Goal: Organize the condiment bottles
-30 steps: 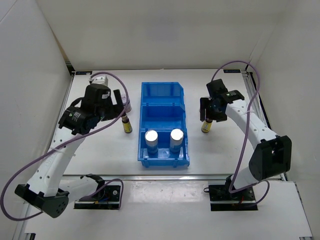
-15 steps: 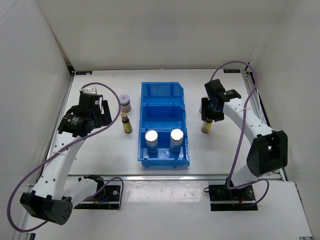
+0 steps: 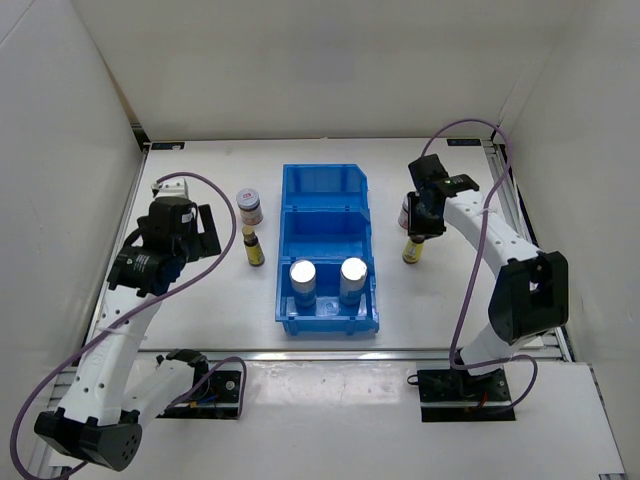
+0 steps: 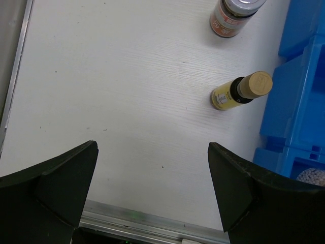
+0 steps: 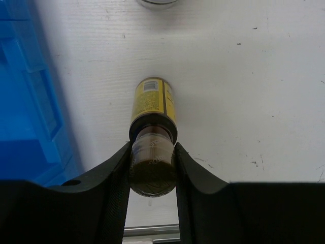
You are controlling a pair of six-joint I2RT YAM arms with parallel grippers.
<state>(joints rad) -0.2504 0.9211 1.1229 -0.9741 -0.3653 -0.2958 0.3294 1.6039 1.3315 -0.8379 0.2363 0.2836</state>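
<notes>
Left of my right gripper in the top view lies the blue bin's empty middle section (image 3: pixel 346 240) (image 5: pixel 16 104), so next I lift over the bin's side, lower inside and release the cap.
Two silver-topped cylinders (image 3: pixel 302 275) (image 3: pixel 353 272) stand in the near compartment of the blue bin (image 3: pixel 327 190). Left of the bin stand a slim brown bottle (image 3: pixel 254 247) (image 4: pixel 238 91) and a white-lidded jar (image 3: pixel 249 206) (image 4: pixel 231 18). My left gripper (image 3: pixel 200 232) (image 4: pixel 152 193) is wide open and empty, to their left. Right of the bin, my right gripper (image 3: pixel 417 233) (image 5: pixel 152 168) is shut on the cap of the second brown bottle (image 3: pixel 411 253) (image 5: pixel 152 107), which stands on the table. The second jar (image 3: pixel 405 212) (image 5: pixel 157 2) is just behind it, partly hidden.
The bin's middle and far compartments hold nothing. The bin wall (image 5: pixel 25 76) lies close to the left of the right gripper. White walls enclose the table on the left, back and right. A metal rail (image 4: pixel 132 218) runs along the near edge.
My left arm has drawn back to the left and nearer, away from the jar and bottle. My right gripper has stayed at the right brown bottle, shifting only slightly.
</notes>
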